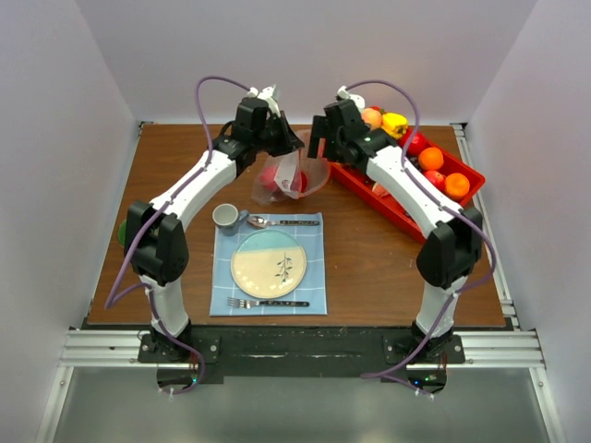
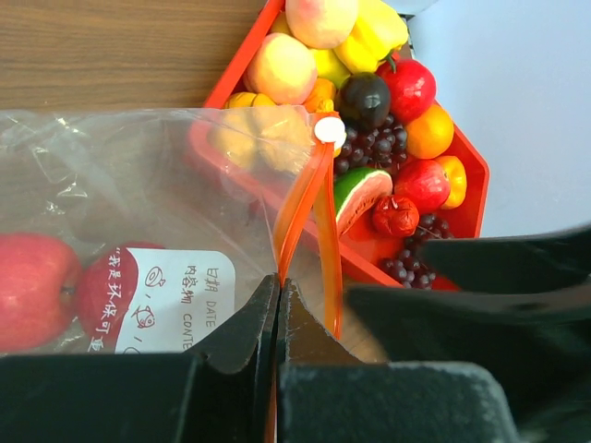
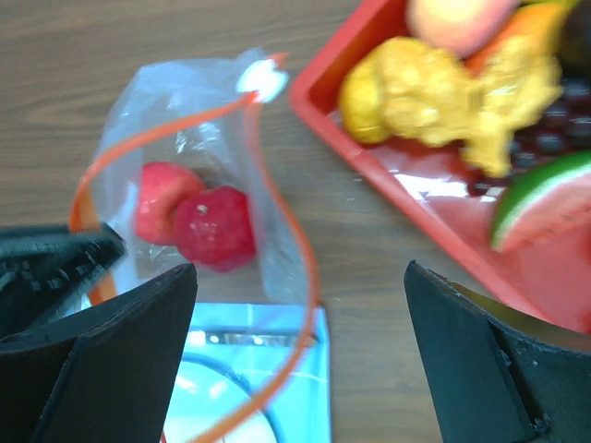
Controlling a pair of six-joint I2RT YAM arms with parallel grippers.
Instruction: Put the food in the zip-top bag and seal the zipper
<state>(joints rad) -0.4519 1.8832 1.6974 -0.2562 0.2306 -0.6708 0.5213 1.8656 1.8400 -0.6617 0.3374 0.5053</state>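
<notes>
Next, my right gripper moves down and to the right in the top view onto the crinkled red fruit, since the watermelon slice (image 2: 360, 194) leaves it uncovered.
The zip-top bag (image 1: 294, 175) hangs over the table's back middle, its mouth open in a loop. My left gripper (image 2: 278, 288) is shut on the orange-red zipper (image 2: 300, 208) at the mouth's edge. Two red apples (image 2: 37, 286) lie inside the bag (image 2: 138, 185), also visible from above (image 3: 214, 229). My right gripper (image 3: 300, 277) stands wide open, nothing between its fingers, above the bag's mouth rim (image 3: 277, 221) and beside the red tray (image 3: 388, 198). Food fills that tray: watermelon slice (image 2: 360, 194), grapes (image 2: 379, 143), oranges (image 1: 431, 159), peach, yellow pieces (image 3: 416, 88).
The red tray (image 1: 473, 172) stands at the back right, partly under my right arm. A blue placemat (image 1: 314, 277) near the front carries a plate (image 1: 263, 268), a spoon and a fork. A grey cup (image 1: 227, 217) sits at its back left corner.
</notes>
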